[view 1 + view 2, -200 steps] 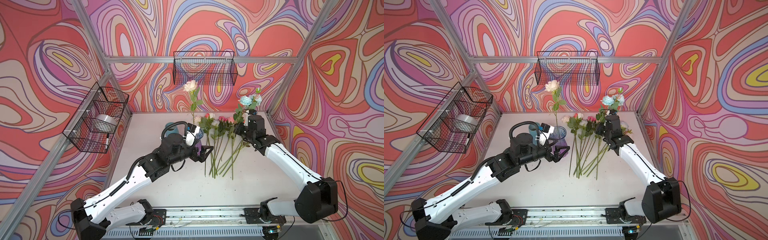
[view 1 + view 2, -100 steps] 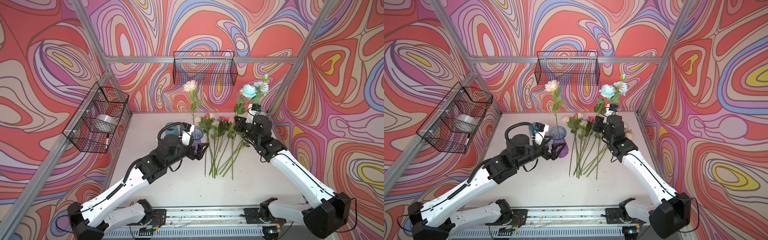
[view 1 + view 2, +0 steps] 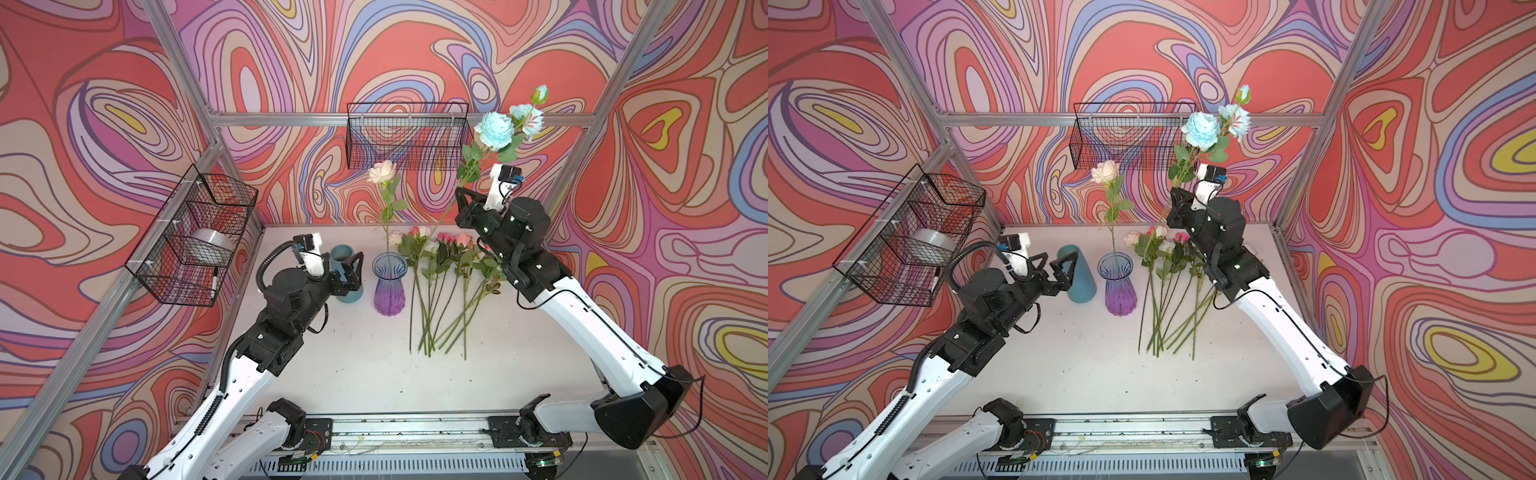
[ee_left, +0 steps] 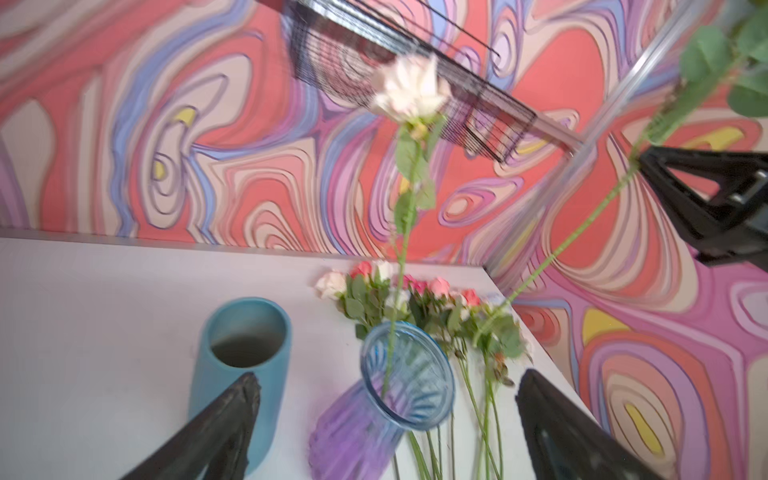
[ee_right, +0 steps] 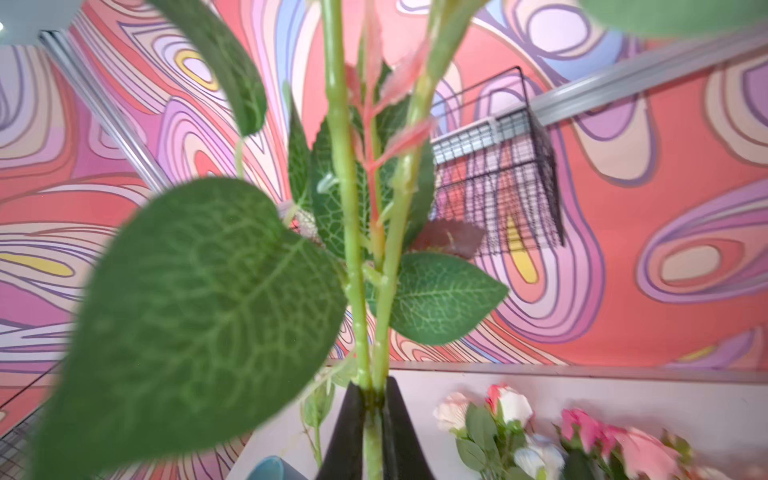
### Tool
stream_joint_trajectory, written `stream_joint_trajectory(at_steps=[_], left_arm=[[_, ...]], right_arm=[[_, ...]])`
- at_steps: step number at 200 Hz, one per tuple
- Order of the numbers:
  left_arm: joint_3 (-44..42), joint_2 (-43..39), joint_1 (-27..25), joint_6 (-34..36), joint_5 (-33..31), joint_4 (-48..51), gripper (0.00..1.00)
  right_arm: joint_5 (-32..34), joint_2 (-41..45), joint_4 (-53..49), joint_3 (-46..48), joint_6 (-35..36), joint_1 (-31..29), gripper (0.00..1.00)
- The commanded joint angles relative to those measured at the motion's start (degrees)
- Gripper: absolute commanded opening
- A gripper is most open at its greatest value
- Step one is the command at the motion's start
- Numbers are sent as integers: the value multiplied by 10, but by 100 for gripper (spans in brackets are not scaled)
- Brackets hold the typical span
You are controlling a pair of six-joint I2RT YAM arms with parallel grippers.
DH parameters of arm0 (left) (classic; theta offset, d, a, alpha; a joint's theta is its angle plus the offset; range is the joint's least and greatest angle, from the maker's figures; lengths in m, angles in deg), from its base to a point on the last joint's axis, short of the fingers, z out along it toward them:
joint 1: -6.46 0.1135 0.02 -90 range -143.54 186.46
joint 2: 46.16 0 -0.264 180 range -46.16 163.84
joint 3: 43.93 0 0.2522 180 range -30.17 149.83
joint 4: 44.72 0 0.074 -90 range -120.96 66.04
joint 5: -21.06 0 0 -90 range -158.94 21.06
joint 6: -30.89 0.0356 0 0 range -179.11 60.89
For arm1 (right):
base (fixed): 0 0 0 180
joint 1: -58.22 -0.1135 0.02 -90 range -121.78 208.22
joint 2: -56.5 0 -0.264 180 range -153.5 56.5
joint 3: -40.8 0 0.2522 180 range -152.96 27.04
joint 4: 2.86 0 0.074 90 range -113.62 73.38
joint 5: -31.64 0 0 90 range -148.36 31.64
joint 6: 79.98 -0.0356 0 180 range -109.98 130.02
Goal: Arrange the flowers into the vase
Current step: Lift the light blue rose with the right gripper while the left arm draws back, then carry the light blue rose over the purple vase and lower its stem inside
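Note:
The robot should next lower its right gripper to the vase's blue rim [image 3: 390, 266], which is below the gripper toward the teal cylinder, and let go of the stem where one rose [image 3: 382, 171] leaves room.
A ribbed glass vase [image 3: 389, 286] [image 3: 1120, 286] [image 4: 399, 390], blue at the rim and purple below, stands mid-table with one cream rose [image 3: 382, 171] upright in it. Several flowers [image 3: 440, 282] [image 3: 1167, 270] lie in a row to its right. My right gripper [image 3: 462, 198] [image 5: 372, 386] is raised above that row, shut on the green stem of a light blue flower [image 3: 494, 131] [image 3: 1200, 129] that points up at the back wall. My left gripper [image 3: 1054, 266] [image 4: 388, 380] hangs open and empty, left of the vase and in front of a teal cylinder [image 3: 347, 274].
The teal cylinder [image 3: 1077, 278] [image 4: 245, 332] stands upright just left of the glass vase. A wire basket [image 3: 409, 135] hangs on the back wall. Another wire basket [image 3: 193, 237] on the left wall holds a roll of tape.
My right gripper has lifted the light blue flower up off the row. My left gripper has drawn back to the left, away from the vase.

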Motion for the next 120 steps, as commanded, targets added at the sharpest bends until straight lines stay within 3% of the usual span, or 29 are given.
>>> stream_joint_trajectory(at_steps=[1, 50, 120], left_arm=[[-21, -13, 58, -59, -27, -47, 98], [-34, 27, 174, -167, 68, -72, 96], [-36, 51, 190, -205, 127, -94, 94]], right_arm=[[-21, -39, 18, -44, 17, -32, 0], [-17, -81, 19, -66, 26, -62, 0], [-1, -93, 22, 12, 3, -87, 0]])
